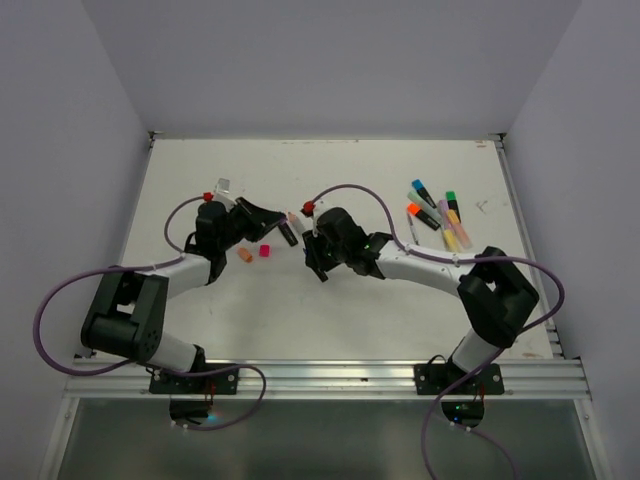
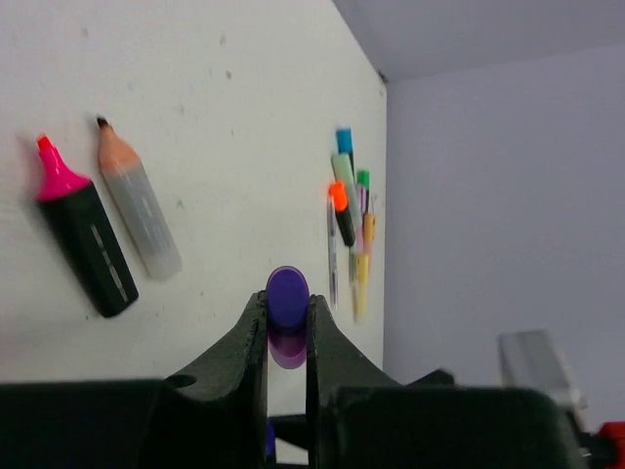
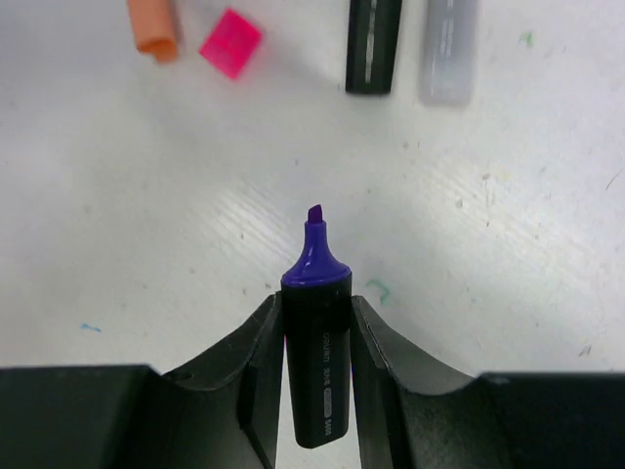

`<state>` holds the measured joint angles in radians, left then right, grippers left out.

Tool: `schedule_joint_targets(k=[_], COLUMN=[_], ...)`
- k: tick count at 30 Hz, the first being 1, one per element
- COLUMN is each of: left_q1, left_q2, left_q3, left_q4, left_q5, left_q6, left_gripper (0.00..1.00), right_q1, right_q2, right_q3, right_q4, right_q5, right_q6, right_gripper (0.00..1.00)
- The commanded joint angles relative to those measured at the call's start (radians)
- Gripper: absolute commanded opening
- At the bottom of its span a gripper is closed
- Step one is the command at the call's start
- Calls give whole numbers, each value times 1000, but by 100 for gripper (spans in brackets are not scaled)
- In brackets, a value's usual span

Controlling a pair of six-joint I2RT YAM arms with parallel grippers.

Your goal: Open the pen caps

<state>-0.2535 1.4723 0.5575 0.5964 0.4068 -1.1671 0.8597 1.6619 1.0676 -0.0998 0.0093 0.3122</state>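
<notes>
I will next tilt my left gripper downward and lower the purple cap back to the table (image 1: 231,260), next to the orange cap.
My left gripper (image 2: 287,303) is shut on a purple pen cap (image 2: 287,293), held above the table; in the top view it (image 1: 266,223) hangs left of centre. My right gripper (image 3: 317,298) is shut on a black highlighter (image 3: 317,371) whose purple tip is bare and points away from the wrist; in the top view this gripper (image 1: 314,259) is at the centre. An orange cap (image 3: 156,24) and a pink cap (image 3: 230,41) lie loose on the table between the arms. An uncapped black highlighter with a pink tip (image 2: 83,239) lies next to a grey one with a peach tip (image 2: 137,210).
A cluster of capped highlighters and thin pens (image 1: 435,212) lies at the back right of the white table (image 1: 350,320). Walls close the table in at the back and on both sides.
</notes>
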Motion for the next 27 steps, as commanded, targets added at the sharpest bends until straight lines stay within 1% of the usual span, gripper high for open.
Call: schedule_joint_targets(k=[1,5,6,7,8,9,10,11,12,13,14,15,17,18,19,21,24,27], left_q1=[49,60,62,62,62,62,62,62,62,63,63,63,63,65,66,74,83,85], left_q2=[-29,-20,-20,-24,-38,-49,-59,-94,-115,-138,-186,-211,-262,-271,-274,-270,-233,-193], left_q3=[61,67,73,97,114,133,153,153,153,144,139,128,125,131,137,159,180,174], left_q4=[37,45,34,-45,-105,-175,-284,-328,-374,-444,-478,-506,-576,-595,-665,-719,-841,-885], left_q5=[-66,-59,-57,-66,-81,-133,-160,-189,-254,-285,-319,-376,-402,-452,-471,-528,-586,-602], left_q6=[7,23,38,64,137,174,208,263,288,309,345,359,389,395,402,417,414,402], left_gripper=[0,0,0,0,0,0,0,0,0,0,0,0,0,0,0,0,0,0], right_q1=[16,16,16,15,12,6,-5,-34,-50,-60,-85,-96,-135,-149,-160,-185,-197,-208], right_q2=[13,7,16,30,45,62,99,116,140,186,214,234,284,294,308,350,433,495], right_q3=[-23,-40,-35,-22,26,49,64,99,126,152,210,239,325,347,371,458,589,675], right_q4=[-71,-41,-41,-50,-96,-115,-120,-123,-135,-146,-165,-173,-201,-199,-202,-236,-293,-313], right_q5=[27,50,76,99,125,153,175,176,184,199,204,210,210,196,186,184,169,144], right_q6=[-21,-12,-7,-7,-18,-21,-24,-30,-39,-54,-86,-103,-128,-133,-139,-183,-260,-288], right_gripper=[0,0,0,0,0,0,0,0,0,0,0,0,0,0,0,0,0,0])
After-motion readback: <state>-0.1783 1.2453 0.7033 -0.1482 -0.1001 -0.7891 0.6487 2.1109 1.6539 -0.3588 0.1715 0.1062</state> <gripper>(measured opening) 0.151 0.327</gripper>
